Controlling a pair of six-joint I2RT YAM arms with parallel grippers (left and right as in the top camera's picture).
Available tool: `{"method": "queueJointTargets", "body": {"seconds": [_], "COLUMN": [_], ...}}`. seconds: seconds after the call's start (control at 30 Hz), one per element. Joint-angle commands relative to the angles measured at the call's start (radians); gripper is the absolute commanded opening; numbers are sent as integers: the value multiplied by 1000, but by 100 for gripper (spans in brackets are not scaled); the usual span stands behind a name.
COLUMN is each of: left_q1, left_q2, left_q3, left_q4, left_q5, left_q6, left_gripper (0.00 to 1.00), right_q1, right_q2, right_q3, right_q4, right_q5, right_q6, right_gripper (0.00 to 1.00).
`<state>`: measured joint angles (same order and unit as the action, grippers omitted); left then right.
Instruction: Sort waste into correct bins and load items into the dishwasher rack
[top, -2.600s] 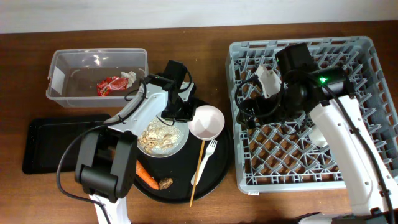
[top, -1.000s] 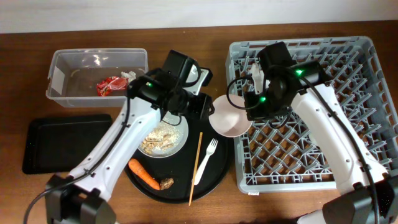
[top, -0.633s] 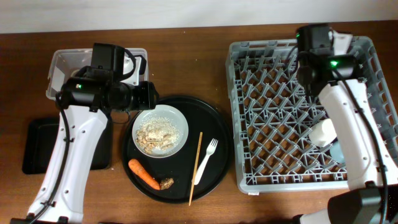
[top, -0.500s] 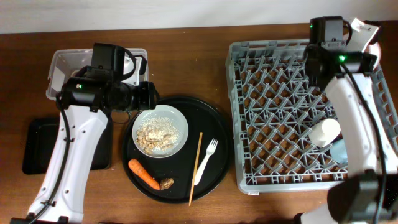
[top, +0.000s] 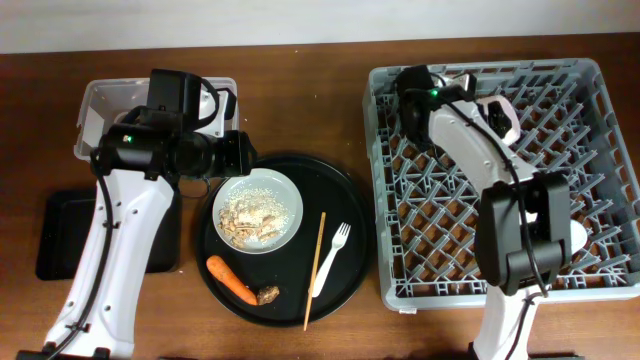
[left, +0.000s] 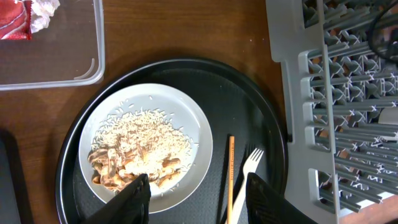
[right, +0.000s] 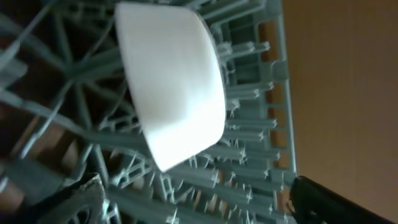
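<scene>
The white fork's handle lies uncovered below my right gripper, to its left in the overhead view, so I should move my right gripper back off the rack and lower it onto that handle.
My left gripper is open and empty above the far rim of the grey-white plate, which holds rice-like crumbs. The chopstick and white fork lie to the plate's right. The carrot and brown lump lie in front of it. The red wrapper and white paper are in the clear tub. My right gripper is open above the pink bowl standing on its side in the grey rack.
The plate and utensils sit on a round black tray. The shallow black tray is at the left, partly under my left arm. My right arm lies across the rack's middle. Bare wood runs along the table's front.
The bowl has left the round tray. My left arm drew back toward the tub and has since held still. My right arm swung so its upper joint is over the rack's back left.
</scene>
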<state>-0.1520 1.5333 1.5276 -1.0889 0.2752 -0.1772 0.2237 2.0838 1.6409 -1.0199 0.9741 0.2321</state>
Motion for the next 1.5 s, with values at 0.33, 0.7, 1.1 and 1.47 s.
{"method": "queueJointTargets", "body": {"seconds": [0.33,0.7,1.1,1.47], "left_q1": [0,32,96,96], "left_q2": [-4,-4,-4,-4], "left_q3": [2,-11,-89,-89], "left_q4": [-61,-262,-231,-228], "left_q5": [-15,-391,-385,-385], "left_q6": [7,-123,-121,-121], "left_gripper": [57,87,92,92], "right_q1": [-266,264,615,628], "right_q2": [-521,-450,-42,-13], "right_q3": [16,-34,-58,-251], "right_q4": [-338,-378,-177,-13], "right_q5": [-1008,-1172,-1134,-1132], "right_q6": [-20,151,491,589], "right_gripper": [99,99,75,31]}}
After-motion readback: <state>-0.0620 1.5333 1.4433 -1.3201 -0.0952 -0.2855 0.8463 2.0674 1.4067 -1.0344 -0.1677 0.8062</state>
